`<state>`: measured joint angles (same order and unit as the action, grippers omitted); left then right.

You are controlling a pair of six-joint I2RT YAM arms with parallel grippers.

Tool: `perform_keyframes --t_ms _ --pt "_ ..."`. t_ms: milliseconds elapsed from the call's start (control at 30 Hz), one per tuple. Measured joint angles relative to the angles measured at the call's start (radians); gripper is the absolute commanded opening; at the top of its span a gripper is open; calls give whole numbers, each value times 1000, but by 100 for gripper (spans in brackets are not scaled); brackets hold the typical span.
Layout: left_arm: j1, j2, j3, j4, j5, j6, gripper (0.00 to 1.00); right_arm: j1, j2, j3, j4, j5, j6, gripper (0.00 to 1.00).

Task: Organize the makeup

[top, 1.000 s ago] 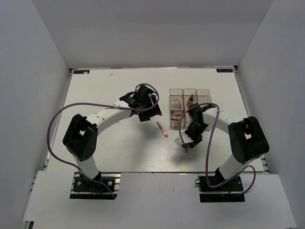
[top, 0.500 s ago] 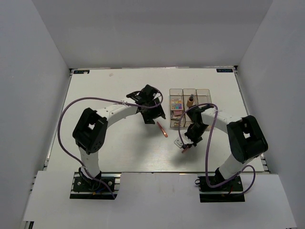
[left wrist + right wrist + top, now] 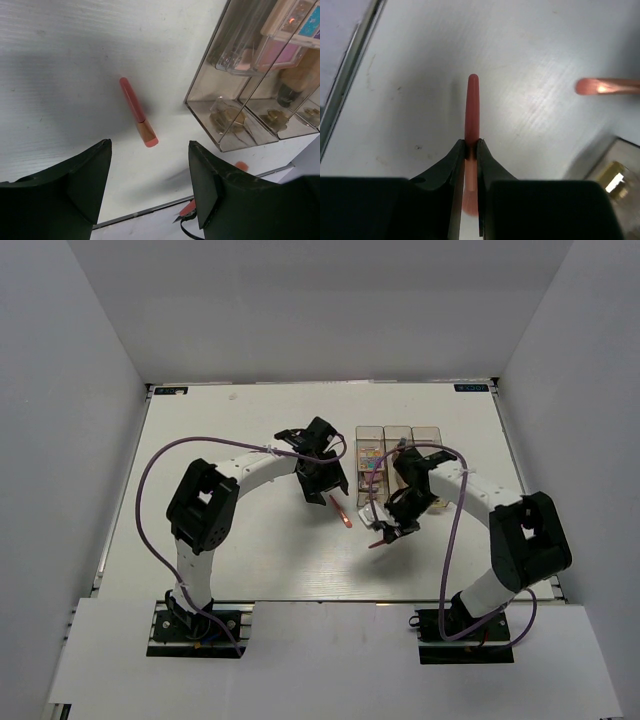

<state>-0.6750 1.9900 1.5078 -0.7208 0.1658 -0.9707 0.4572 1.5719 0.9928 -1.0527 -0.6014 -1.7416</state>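
Note:
My right gripper is going to swing outward next and turn the second coral stick lengthwise over the section of the clear box farthest from the palettes, because the other sections hold palettes and the bottle.
One coral-pink stick [image 3: 341, 512] lies flat on the table, just left of the clear box [image 3: 398, 428]. My left gripper [image 3: 328, 490] hangs open above it, and the left wrist view shows the stick [image 3: 137, 112] ahead of the gripper [image 3: 150, 150], untouched. My right gripper [image 3: 388, 528] is shut on the second coral stick [image 3: 472, 105], which pokes out past the gripper [image 3: 471, 144] above the table. The eyeshadow palettes [image 3: 280, 40] stand in the box's left compartment. A tan bottle with a dark cap [image 3: 300, 75] stands in the middle one.
The clear box [image 3: 235, 100] has gold knobs [image 3: 612, 180] on its front and stands right of centre. White walls close in the table on three sides. The right arm's gripper [image 3: 412, 465] hangs over the table just in front of the box.
The right gripper closed on its coral stick and carried it up and to the left. The left arm swung right, toward the stick on the table, jaws still open.

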Motion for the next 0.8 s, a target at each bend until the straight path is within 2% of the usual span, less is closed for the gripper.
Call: perform_keyframes --t_ms 167,433,800 --pt "0 0 4 -14 0 0 73 -32 -58 50 150 -21 329 0" --pt "0 0 4 -22 8 -18 72 -179 -160 82 476 19 856 0" --pt "-1 69 45 -14 11 -26 71 -387 -178 77 668 167 1311 0"
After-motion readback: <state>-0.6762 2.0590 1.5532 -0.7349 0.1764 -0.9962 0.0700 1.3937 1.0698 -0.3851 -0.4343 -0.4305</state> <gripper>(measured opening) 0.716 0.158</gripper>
